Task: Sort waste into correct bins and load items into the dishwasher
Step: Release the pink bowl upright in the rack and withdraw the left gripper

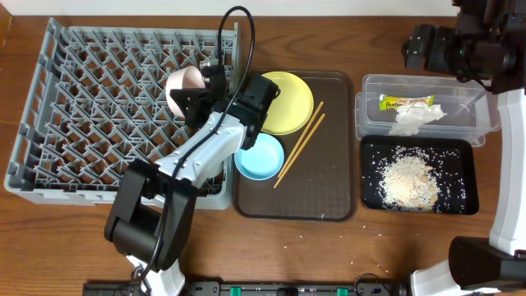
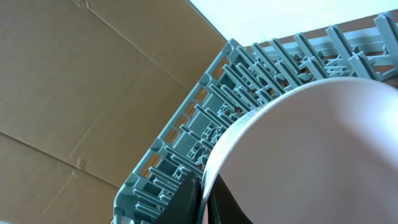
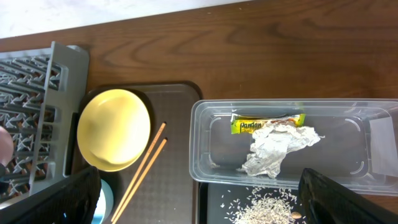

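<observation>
Next, my left gripper lowers the pink bowl (image 1: 182, 85) onto the pegs toward the rack's edge by the brown tray, since those slots are empty, and then opens.
My left gripper (image 1: 197, 94) is shut on the rim of the pink bowl (image 1: 182, 85), holding it tilted over the right part of the grey dish rack (image 1: 99, 99). In the left wrist view the bowl (image 2: 311, 162) fills the frame with the rack (image 2: 186, 143) behind it. The yellow plate (image 1: 288, 103), light blue bowl (image 1: 260, 156) and chopsticks (image 1: 300, 142) lie on the brown tray (image 1: 329, 189). The wrapper (image 1: 403, 102) and napkin (image 1: 415, 117) lie in the clear tub (image 1: 370, 115). Rice (image 1: 407, 177) lies in the black tray (image 1: 468, 177). My right gripper (image 1: 460, 49) is open and empty, high above the tub (image 3: 205, 137). No cup shows.
A few rice grains lie on the wooden table near the front edge (image 1: 374, 275). Cardboard (image 2: 74, 93) stands beyond the rack's far side. The rack sits right against the brown tray's left edge.
</observation>
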Robot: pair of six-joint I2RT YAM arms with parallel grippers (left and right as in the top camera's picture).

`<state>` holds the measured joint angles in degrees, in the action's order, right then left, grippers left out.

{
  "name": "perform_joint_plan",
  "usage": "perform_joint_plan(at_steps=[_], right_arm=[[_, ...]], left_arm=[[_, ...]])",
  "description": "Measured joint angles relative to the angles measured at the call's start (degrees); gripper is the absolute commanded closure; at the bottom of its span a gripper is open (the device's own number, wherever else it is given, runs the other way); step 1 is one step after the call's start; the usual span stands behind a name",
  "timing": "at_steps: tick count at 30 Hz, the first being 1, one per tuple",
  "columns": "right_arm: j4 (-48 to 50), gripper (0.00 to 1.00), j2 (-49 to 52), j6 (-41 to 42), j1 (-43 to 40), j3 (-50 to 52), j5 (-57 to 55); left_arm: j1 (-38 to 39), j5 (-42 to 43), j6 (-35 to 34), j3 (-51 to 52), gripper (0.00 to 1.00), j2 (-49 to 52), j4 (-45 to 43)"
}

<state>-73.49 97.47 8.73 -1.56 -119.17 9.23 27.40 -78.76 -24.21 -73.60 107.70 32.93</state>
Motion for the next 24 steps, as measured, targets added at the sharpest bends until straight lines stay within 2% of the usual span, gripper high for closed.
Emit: perform_joint_plan(at_steps=[12,16,19,24], right_arm=[[0.00,0.01,0.00,0.02,0.00,0.00,0.00],[0.00,0.01,0.00,0.02,0.00,0.00,0.00],[0.00,0.01,0.00,0.00,0.00,0.00,0.00],[0.00,0.01,0.00,0.00,0.00,0.00,0.02]], left_arm=[[-1.73,-2.19,-0.02,0.00,0.93,2.21,-0.26],[-0.26,-1.88,-0.02,0.00,0.93,2.43,0.11],[2.23,1.60,-0.02,0.00,0.91,2.47,0.24],[2.49,6.97,-0.55,0.00,0.60,2.47,1.66]])
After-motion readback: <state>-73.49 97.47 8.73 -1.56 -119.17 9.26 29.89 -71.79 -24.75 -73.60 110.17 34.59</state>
